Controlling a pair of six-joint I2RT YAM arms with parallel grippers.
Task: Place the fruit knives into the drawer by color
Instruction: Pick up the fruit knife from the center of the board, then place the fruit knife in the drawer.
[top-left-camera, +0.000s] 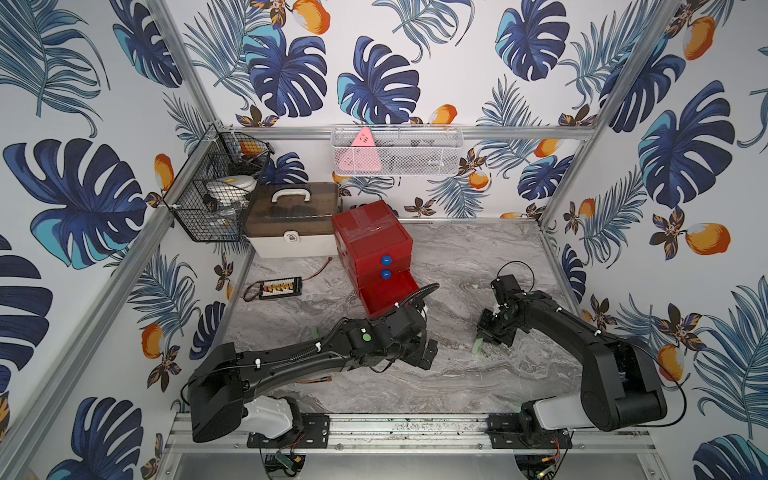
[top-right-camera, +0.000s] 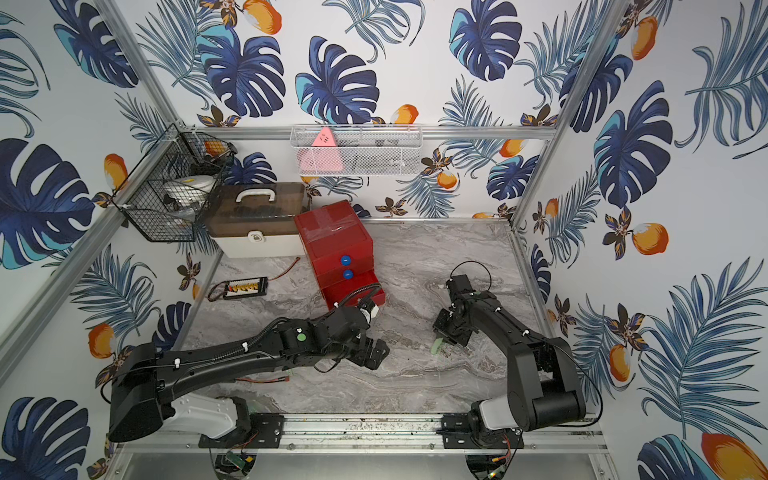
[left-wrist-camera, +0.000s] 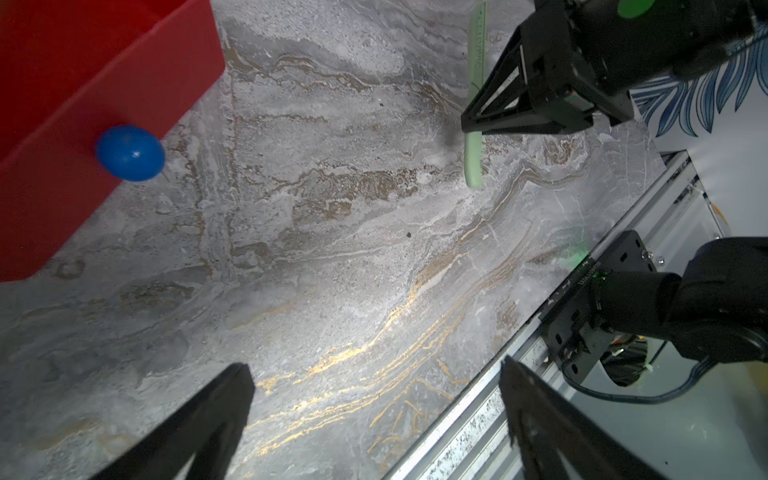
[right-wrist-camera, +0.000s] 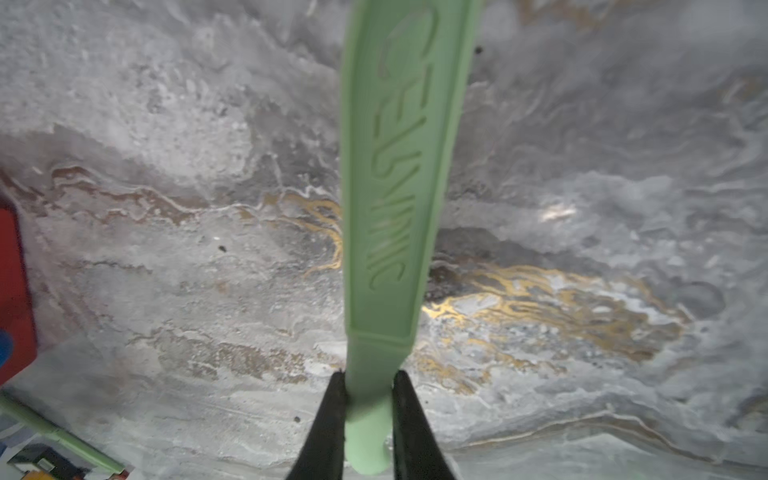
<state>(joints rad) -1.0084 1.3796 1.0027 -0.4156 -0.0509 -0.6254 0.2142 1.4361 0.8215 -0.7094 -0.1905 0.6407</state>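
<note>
I will lift my right gripper outward toward the chest, over the red rim, and let go of the knife inside the pulled-out bottom tray, which is open at the top and lies outward of it.
The drawer is a red chest with blue knobs at the back middle in both top views, and its bottom tray is pulled out. My right gripper is shut on one end of a pale green fruit knife, low over the marble table right of centre. My left gripper is open and holds nothing, hovering in front of the pulled-out tray. A blue knob shows in the left wrist view. Another pale green knife peeks out behind my left arm. No other knives show.
A beige case with a brown lid stands left of the chest, under a black wire basket. A white mesh basket hangs on the back wall. A black connector board with a red cable lies at the left. A metal rail runs along the front.
</note>
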